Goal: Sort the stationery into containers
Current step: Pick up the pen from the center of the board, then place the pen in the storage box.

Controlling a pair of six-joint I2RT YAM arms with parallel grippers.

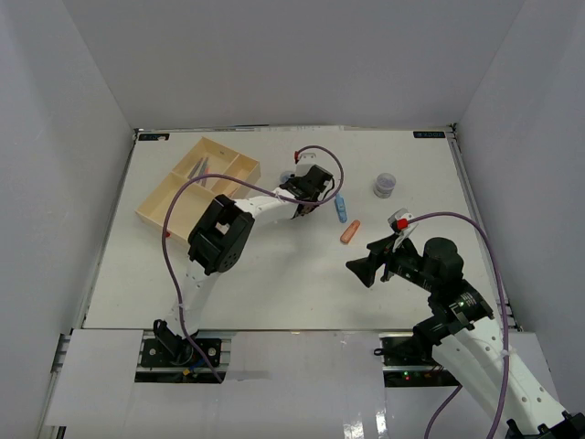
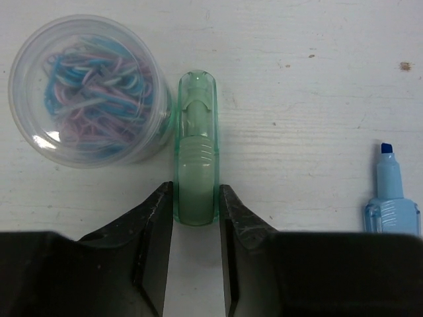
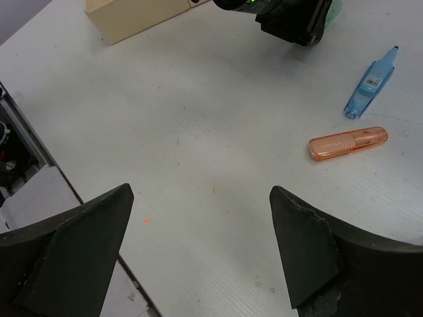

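Observation:
The left gripper will next move up and carry the green marker (image 2: 195, 148) into the container's narrow section beside the pens, because that section is to the gripper's left in the top view.
In the left wrist view a short green marker (image 2: 195, 148) lies on the white table, and my left gripper (image 2: 196, 198) is shut on its near end, one finger pressing each side. A clear round jar of coloured paper clips (image 2: 89, 92) stands just left of it, and a blue marker (image 2: 391, 195) lies to the right. From above, the left gripper (image 1: 313, 186) hides the green marker. My right gripper (image 3: 201, 198) is wide open and empty above bare table. An orange marker (image 3: 347, 143) lies ahead of it to the right. The cream tray (image 1: 196, 183) stands at the far left.
A second greyish jar (image 1: 385, 186) stands alone to the right of the left gripper. The blue marker (image 1: 341, 208) and the orange marker (image 1: 350, 232) lie between the two grippers. Thin pens (image 1: 199, 166) lie in a far tray compartment. White walls enclose the table.

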